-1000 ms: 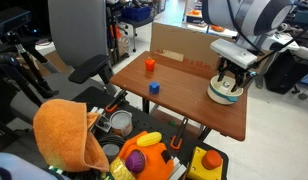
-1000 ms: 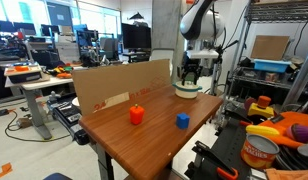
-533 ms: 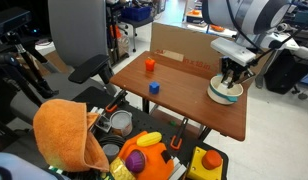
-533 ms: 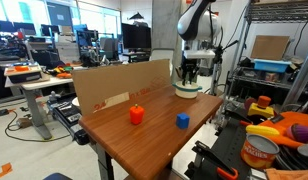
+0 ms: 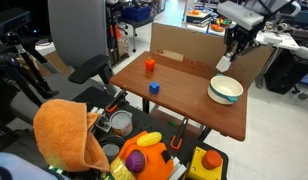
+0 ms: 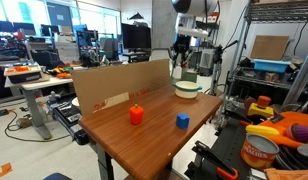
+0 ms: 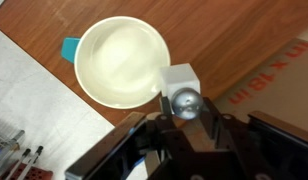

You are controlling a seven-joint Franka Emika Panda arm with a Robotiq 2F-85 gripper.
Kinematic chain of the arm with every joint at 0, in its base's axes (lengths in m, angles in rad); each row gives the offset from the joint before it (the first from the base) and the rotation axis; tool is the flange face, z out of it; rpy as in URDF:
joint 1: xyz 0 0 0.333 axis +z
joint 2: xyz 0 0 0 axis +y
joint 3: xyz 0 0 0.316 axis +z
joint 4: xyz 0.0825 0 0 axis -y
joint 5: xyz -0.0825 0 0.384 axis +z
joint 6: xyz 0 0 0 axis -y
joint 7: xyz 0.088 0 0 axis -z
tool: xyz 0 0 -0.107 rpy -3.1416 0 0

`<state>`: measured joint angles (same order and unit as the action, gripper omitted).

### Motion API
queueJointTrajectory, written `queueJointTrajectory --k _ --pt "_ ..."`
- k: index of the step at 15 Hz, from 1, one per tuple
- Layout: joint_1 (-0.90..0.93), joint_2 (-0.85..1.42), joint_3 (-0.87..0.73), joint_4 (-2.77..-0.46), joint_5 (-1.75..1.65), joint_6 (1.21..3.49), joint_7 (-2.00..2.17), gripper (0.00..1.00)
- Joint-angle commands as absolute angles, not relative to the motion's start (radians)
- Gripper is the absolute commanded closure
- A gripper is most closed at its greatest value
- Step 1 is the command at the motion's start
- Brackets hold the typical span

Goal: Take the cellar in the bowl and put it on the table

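My gripper moves toward the orange bell pepper next, then lowers the cellar onto the table and releases it, as the tabletop beside the bowl lies bare along the cardboard.
My gripper (image 7: 182, 102) is shut on the cellar (image 7: 179, 78), a small whitish block with a round metal top. In both exterior views the gripper (image 5: 228, 58) (image 6: 179, 60) hangs well above the bowl (image 5: 225, 90) (image 6: 188, 88), with the cellar (image 5: 224, 64) at its tips. In the wrist view the cream-white bowl (image 7: 119, 62) lies empty below, on the reddish-brown table (image 7: 224, 40). The bowl stands near the table's (image 5: 189, 105) (image 6: 144, 140) far corner by the cardboard.
An orange bell pepper and a blue block (image 5: 154, 88) (image 6: 181, 121) stand on the table. A cardboard wall (image 5: 184, 50) (image 6: 119, 85) lines one edge. A bin with an orange cloth (image 5: 69, 135), a metal tin (image 5: 120, 122) and toys sits beside the table.
The gripper was down in the bowl, its jaws open, and has closed on the cellar and risen with it to well above the bowl.
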<state>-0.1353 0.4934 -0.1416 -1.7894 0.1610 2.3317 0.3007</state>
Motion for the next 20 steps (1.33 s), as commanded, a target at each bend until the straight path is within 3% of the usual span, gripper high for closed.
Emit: queueJointTrajectory --k 1,12,20 --pt "-0.117 0.352 -0.081 -1.839 0.239 2.317 0.279 0.91" --pt "-0.025 0.446 -0.064 -1.864 0.202 2.392 0.333 0.91" --pt "0.004 0.622 -0.096 -1.727 0.186 2.498 0.428 0.91"
